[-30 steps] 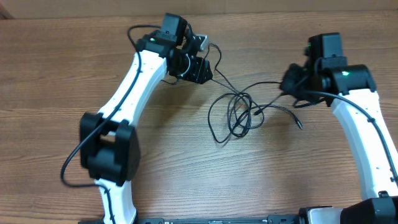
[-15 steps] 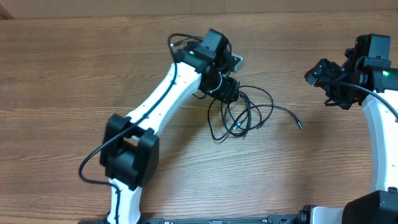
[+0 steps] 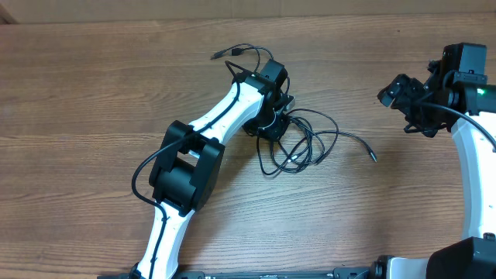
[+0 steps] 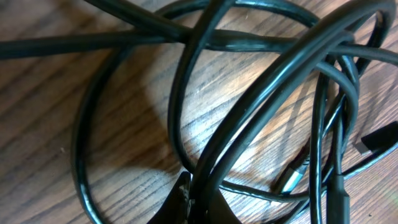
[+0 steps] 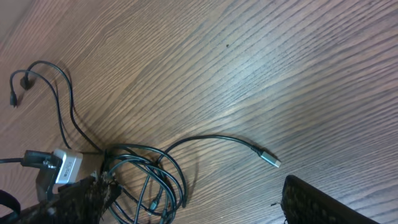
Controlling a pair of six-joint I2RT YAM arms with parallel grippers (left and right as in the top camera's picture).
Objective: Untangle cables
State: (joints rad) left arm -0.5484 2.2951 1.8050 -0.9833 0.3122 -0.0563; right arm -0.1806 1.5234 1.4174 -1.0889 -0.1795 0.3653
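The tangled cable loop will next go up and left in the overhead view with my left gripper, high above the table, and then be released.
The cables lie as a bunch of thin black loops on the wooden table, just right of centre. One loose strand runs right and ends in a silvery plug. My left gripper is down at the bunch's left edge. In the left wrist view it is shut on a couple of cable strands, with a silvery plug tip lying nearby. My right gripper hovers open at the far right, apart from the cables. Its view shows the cable bunch and the loose plug between its spread fingers.
A thin black wire fixed to the left arm loops out behind it, and the right wrist view shows this arm wire too. The left arm slants across the table's middle. Bare wood lies between the plug end and the right arm.
The right gripper opened, let go of its strand and drew back to the right. The left arm swung right and down onto the bunch and shut on strands; the loops gathered tighter.
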